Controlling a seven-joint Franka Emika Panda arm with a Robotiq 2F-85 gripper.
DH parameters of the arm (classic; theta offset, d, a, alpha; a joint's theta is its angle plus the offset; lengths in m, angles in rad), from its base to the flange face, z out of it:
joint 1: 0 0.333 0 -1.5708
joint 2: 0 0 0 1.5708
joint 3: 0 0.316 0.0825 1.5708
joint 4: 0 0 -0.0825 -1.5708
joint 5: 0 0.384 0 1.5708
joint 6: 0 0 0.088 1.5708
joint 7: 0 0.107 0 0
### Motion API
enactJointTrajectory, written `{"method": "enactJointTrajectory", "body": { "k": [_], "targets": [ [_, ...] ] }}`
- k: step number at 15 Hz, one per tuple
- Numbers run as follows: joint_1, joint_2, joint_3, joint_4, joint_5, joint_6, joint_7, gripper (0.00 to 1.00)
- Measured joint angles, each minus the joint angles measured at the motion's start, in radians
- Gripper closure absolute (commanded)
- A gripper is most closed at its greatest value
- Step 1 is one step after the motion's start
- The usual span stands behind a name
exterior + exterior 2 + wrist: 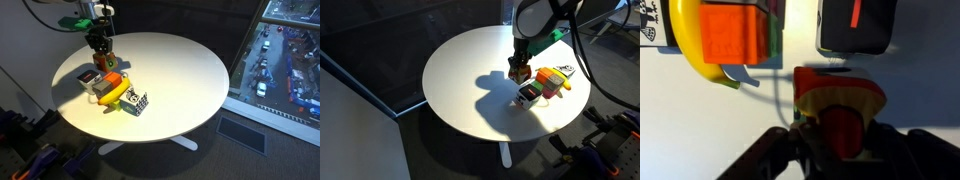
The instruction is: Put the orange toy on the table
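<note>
The orange toy is still hanging apart from its shadow. My gripper needs to lower it next toward the white table beside the black box with the red stripe.
My gripper is shut on the orange toy, a small block with an orange face, a yellowish face and a sliver of green at its left. In both exterior views the gripper hangs low over the round white table, with the toy between the fingers, beside the cluster of toys. The toy casts a shadow on the tabletop. I cannot tell whether it touches the table.
A second orange block lies beside the yellow banana toy. A black box with a red stripe is just beyond the held toy. A black-and-white patterned cube stands near the table's edge.
</note>
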Motion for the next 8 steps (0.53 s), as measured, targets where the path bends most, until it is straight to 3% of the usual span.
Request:
{"method": "enactJointTrajectory", "body": {
  "k": [8],
  "targets": [
    [0.016,0.046,0.0,0.01,0.0,0.065,0.004,0.81]
  ]
}}
